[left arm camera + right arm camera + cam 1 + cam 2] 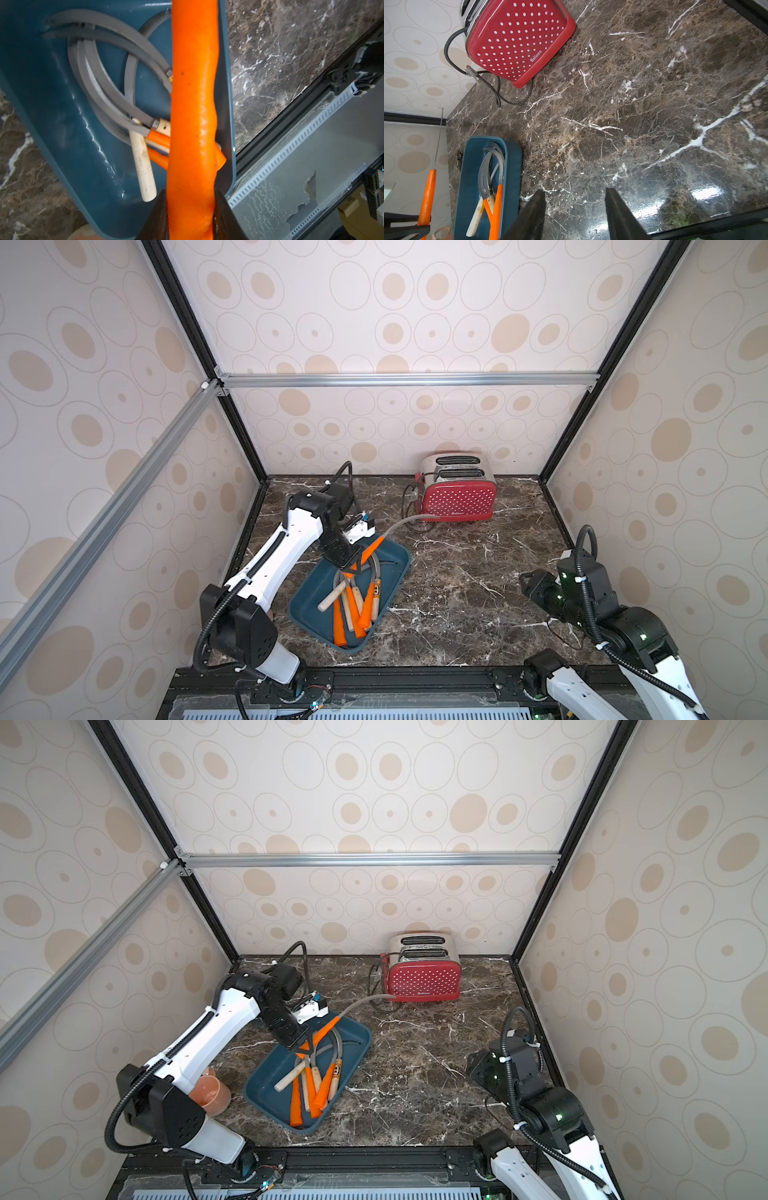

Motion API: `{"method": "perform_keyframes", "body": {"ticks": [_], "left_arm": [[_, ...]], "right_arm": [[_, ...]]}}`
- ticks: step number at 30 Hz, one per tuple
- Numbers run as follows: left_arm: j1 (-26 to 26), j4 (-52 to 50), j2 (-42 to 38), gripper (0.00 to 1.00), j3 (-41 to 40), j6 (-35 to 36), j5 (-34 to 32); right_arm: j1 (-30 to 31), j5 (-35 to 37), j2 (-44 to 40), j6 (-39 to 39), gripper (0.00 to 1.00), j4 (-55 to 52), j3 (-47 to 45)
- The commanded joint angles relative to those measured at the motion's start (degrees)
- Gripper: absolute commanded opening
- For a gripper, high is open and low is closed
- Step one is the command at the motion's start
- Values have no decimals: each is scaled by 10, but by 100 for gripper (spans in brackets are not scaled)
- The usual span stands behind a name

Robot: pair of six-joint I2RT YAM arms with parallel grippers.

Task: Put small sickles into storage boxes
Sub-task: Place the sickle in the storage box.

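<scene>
Next, my left gripper moves back and down to bare box bottom by the cup [110, 198] below and releases, since the sickle's blade overhangs the box's far rim.
The dark teal storage box [312, 588] lies left of the table's middle in both top views, with several small sickles [354, 605] piled inside, handles pale wood or orange, grey blades curled together [99, 68]. My left gripper [351, 566] hangs over the box's far end, shut on the orange handle [193, 104] of one more sickle. Its grey blade [401, 524] sticks out past the far rim toward the toaster. My right gripper [574, 192] hovers open over bare marble at the right, nothing between its fingers.
A red polka-dot toaster [457, 495] with a looped dark cord [492, 87] stands at the back. A peach cup [212, 1094] sits beside the left arm's base. Patterned walls close off three sides, and a black rail runs along the front edge.
</scene>
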Motion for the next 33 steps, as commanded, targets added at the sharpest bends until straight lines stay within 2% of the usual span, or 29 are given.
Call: {"method": "perform_keyframes", "body": {"ticks": [1,9,19,33], "left_arm": [[24,-32,-37,10,-32,45,-29],[62,-42,-97,11,-100,97,-73],[126,-29,-115,11,-185,145,-93],[153,-1,-68,14,-229,141,-102]], "right_arm": [[-3,-7,11,-6,50,18,-9],[-3,-28,30,-4,50,51,-22],[-2,-32,32,-2,50,54,-22],[-3,-37,37,-4,50,59,-28]]}}
